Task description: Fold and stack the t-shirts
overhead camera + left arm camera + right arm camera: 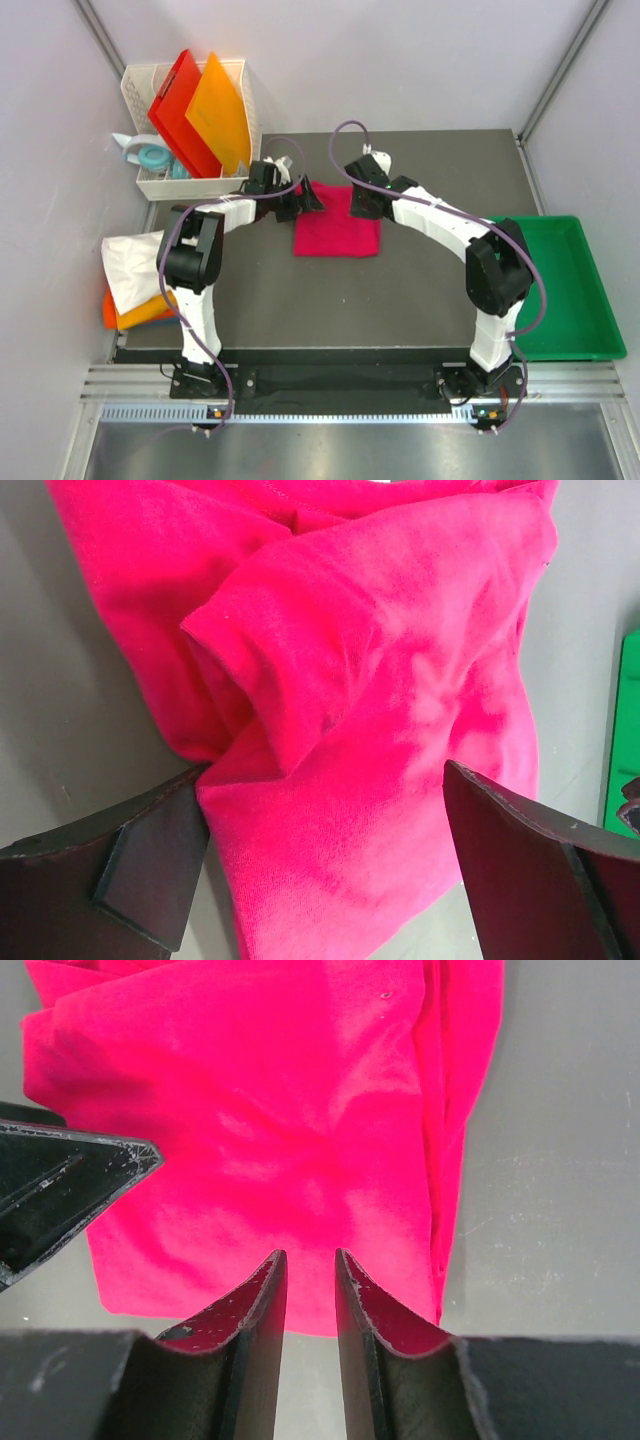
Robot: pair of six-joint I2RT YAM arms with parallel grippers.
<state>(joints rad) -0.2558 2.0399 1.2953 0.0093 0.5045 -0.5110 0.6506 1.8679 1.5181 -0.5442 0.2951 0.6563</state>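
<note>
I need to move my left gripper toward the basket so that its fingers straddle the shirt's bunched side edge, which is against one finger. Then I need to lower it to that edge.
The crimson-pink t-shirt (337, 232) lies folded into a small square at the middle back of the dark table. My left gripper (300, 200) hovers over its far left corner, open wide, and the cloth (380, 680) bunches in soft folds between and beyond the fingers (150, 860). My right gripper (360, 205) is above the far right edge of the shirt (270, 1110). Its jaws (310, 1255) stand a narrow gap apart with nothing between them. A white t-shirt (130, 265) lies on an orange one (135, 312) at the table's left edge.
A white basket (240, 75) at the back left holds a red board (178, 110) and an orange board (220, 115). A green tray (580, 300) sits off the table's right side. The left gripper's finger (60, 1190) shows in the right wrist view.
</note>
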